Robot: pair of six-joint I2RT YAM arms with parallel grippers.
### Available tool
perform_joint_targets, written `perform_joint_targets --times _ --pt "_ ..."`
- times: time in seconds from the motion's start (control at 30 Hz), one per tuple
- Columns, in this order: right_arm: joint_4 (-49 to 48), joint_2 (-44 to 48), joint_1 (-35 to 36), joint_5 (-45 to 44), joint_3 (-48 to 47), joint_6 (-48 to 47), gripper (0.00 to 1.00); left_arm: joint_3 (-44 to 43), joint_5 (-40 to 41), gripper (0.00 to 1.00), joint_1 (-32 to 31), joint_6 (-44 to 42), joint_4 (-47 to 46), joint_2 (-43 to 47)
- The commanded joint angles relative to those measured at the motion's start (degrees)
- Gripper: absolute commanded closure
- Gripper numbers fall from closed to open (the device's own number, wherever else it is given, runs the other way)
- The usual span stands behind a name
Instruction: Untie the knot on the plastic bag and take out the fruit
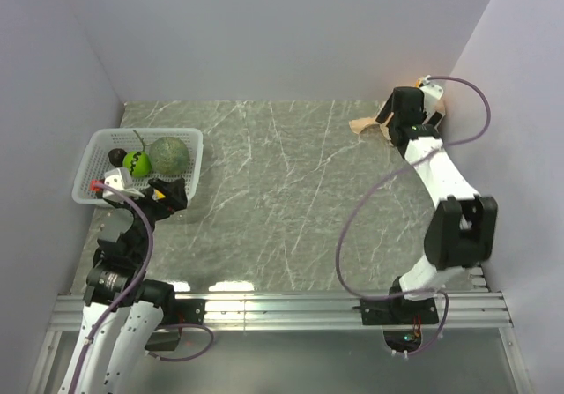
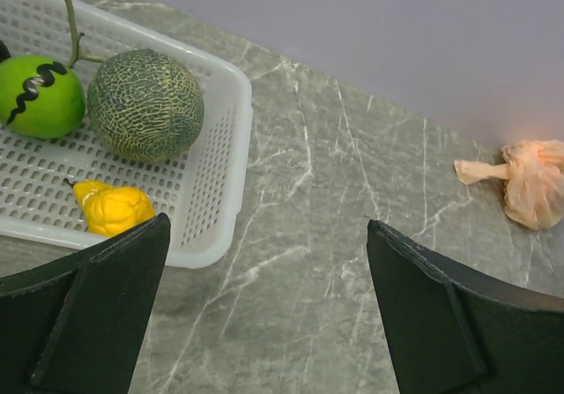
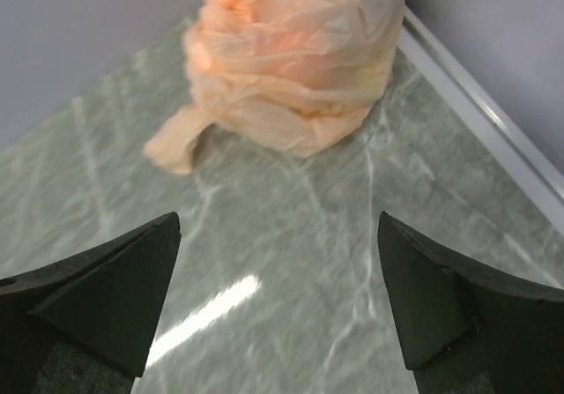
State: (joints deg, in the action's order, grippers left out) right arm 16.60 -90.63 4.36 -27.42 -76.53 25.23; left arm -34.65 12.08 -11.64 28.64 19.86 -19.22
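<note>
The right gripper lowers outward onto the bag's fold beside the pointed tuft next, since that fold lies below and outward of its open fingers.
The pale-orange plastic bag (image 3: 295, 50) lies crumpled in the far right corner by the wall, with a pointed tuft (image 3: 172, 147) sticking out on its left; I cannot tell whether that tuft is the knot. In the top view only part of the bag (image 1: 363, 126) shows beside my right gripper (image 1: 394, 119). The right gripper (image 3: 278, 222) is open and empty, just short of the bag. My left gripper (image 2: 269, 225) is open and empty over the table, at the basket's near right corner (image 1: 167, 196). A plump yellow fruit (image 2: 115, 209) lies in the white basket (image 2: 220, 138). A small dark fruit (image 1: 116, 156) sits at the basket's left.
The basket (image 1: 92, 160) also holds a grey-green melon (image 2: 145, 103) and a bright green round fruit with black marks (image 2: 40, 94). The bag shows far off in the left wrist view (image 2: 533, 182). Walls close in on the left, back and right.
</note>
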Motion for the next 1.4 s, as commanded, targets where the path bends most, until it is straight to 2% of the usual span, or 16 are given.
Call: perform_joint_targets --times 0.0,0.37,0.5,0.53,0.57,0.63,0.67,0.87,0.97,1.07,1.2,1.37 --pt "-7.08 -8.38 -1.90 -0.01 -6.07 -4.38 0.01 -0.86 -2.23 0.01 -0.31 -0.34 -2.27 -1.08" --pt "-9.13 -34.33 -5.85 3.86 -27.69 -10.02 0.06 -2.61 -2.14 0.01 0.91 -0.96 -0.43 -10.47" --pt "-4.75 -43.13 -6.56 3.78 -38.59 -10.90 0.18 -2.61 -2.15 0.01 1.53 -1.40 -0.61 -11.45" --pt "-4.47 -44.01 -6.64 3.60 -39.65 -10.99 0.25 -2.61 -2.14 0.01 1.62 -1.40 -0.61 -11.45" --pt "-3.86 -44.37 -6.73 4.38 -40.36 -11.52 0.48 -2.52 -2.23 0.01 1.62 -1.40 -0.61 -11.54" --pt "-4.03 -43.76 -6.73 5.70 -39.93 -12.13 0.77 -2.52 -2.49 0.01 1.71 -1.48 -0.87 -11.54" --pt "-4.12 -42.88 -6.65 7.19 -39.05 -12.66 0.98 -2.35 -2.93 0.01 1.71 -1.49 -0.96 -11.36" --pt "-5.97 -30.33 -4.72 15.46 -25.00 -15.73 1.00 -2.09 -4.60 0.01 1.97 -1.49 -1.84 -9.87" --pt "-5.61 -22.51 -0.33 18.71 -17.88 -18.54 1.00 -1.82 -6.27 0.02 1.97 -1.57 -2.45 -8.99" --pt "-5.53 -13.99 5.21 22.05 -11.03 -21.53 1.00 -1.73 -8.03 0.02 1.97 -1.66 -2.72 -8.90" --pt "-4.03 -7.56 14.25 25.05 -6.45 -26.71 1.00 -2.00 -10.93 0.01 2.06 -1.49 -2.46 -9.60" --pt "-7.71 1.57 24.46 33.98 3.99 -26.12 1.00 -2.35 -14.44 0.01 1.97 1.93 -2.19 -13.37"
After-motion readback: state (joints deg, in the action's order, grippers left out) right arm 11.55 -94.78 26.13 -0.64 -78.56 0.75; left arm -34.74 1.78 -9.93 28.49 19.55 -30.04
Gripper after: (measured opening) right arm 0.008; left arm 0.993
